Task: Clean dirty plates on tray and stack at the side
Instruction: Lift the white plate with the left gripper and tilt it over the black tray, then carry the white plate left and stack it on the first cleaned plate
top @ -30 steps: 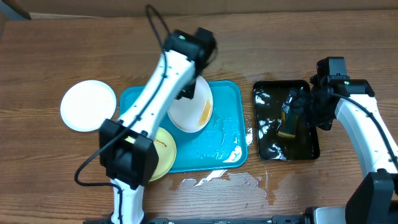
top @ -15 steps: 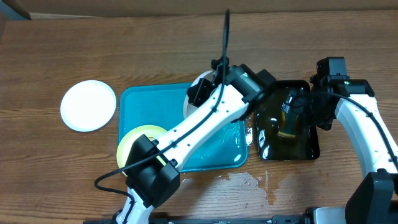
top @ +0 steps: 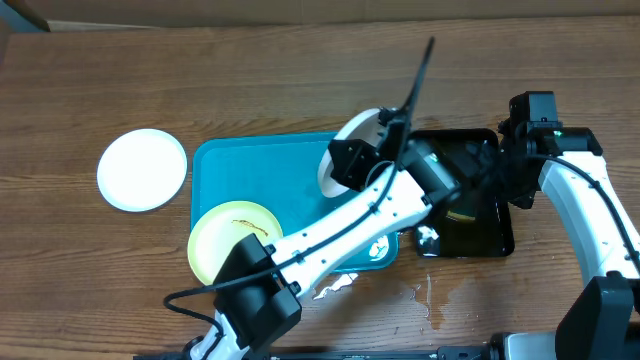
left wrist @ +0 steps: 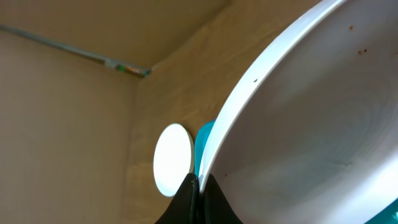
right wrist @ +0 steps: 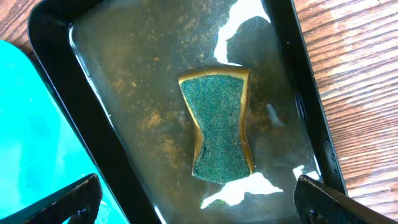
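My left gripper needs to swing across the turquoise tray next, because the other white plate lies uncovered beside it. Then it needs to lower its tilted plate level on top of that other plate.
My left gripper is shut on the rim of a white plate, holding it tilted on edge in the air over the turquoise tray's back right part. In the left wrist view the fingers pinch that plate, which has small dark specks. A pale yellow plate with thin dark smears lies on the turquoise tray's front left. Another white plate rests on the table to the left. My right gripper hangs open over a green and yellow sponge.
The black tray holds murky water round the sponge. Water puddles spread on the wood in front of both trays. The left arm's cable sticks up. A cardboard wall runs along the table's far edge.
My left arm has swung right, carrying the white plate from above the turquoise tray to its right edge by the black tray. The yellow plate is now uncovered. The right arm has not moved.
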Controlling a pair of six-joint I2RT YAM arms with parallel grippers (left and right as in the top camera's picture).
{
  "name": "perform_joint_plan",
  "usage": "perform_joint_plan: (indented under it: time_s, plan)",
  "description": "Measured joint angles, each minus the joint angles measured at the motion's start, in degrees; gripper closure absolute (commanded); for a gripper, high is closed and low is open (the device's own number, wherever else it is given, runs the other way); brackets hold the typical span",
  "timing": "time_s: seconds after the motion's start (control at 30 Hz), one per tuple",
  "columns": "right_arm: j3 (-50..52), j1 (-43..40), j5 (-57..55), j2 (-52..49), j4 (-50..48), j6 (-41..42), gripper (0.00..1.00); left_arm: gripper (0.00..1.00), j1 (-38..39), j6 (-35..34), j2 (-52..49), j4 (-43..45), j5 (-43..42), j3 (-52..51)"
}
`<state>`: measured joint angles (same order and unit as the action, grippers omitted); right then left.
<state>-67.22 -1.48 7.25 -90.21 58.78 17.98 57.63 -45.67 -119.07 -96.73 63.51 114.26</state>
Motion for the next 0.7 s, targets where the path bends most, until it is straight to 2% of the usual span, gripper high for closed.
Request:
perform_joint_plan:
  time_s: [0.47, 0.6, 0.7]
  plan:
    - [0.0, 0.0, 1.0, 0.0, -1.3, 0.0, 0.0, 0.96, 0.3, -1.9, 0.0, 0.0, 0.6, 0.0]
    - [0.0, 0.0, 2.2, 0.0, -1.4, 0.0, 0.0, 0.96, -2.0, -2.9, 0.0, 0.1, -1.4, 0.0]
    - [0.0, 0.0, 2.7, 0.0, -1.3, 0.0, 0.0, 0.96, -6.7, -3.6, 0.0, 0.1, -5.3, 0.0]
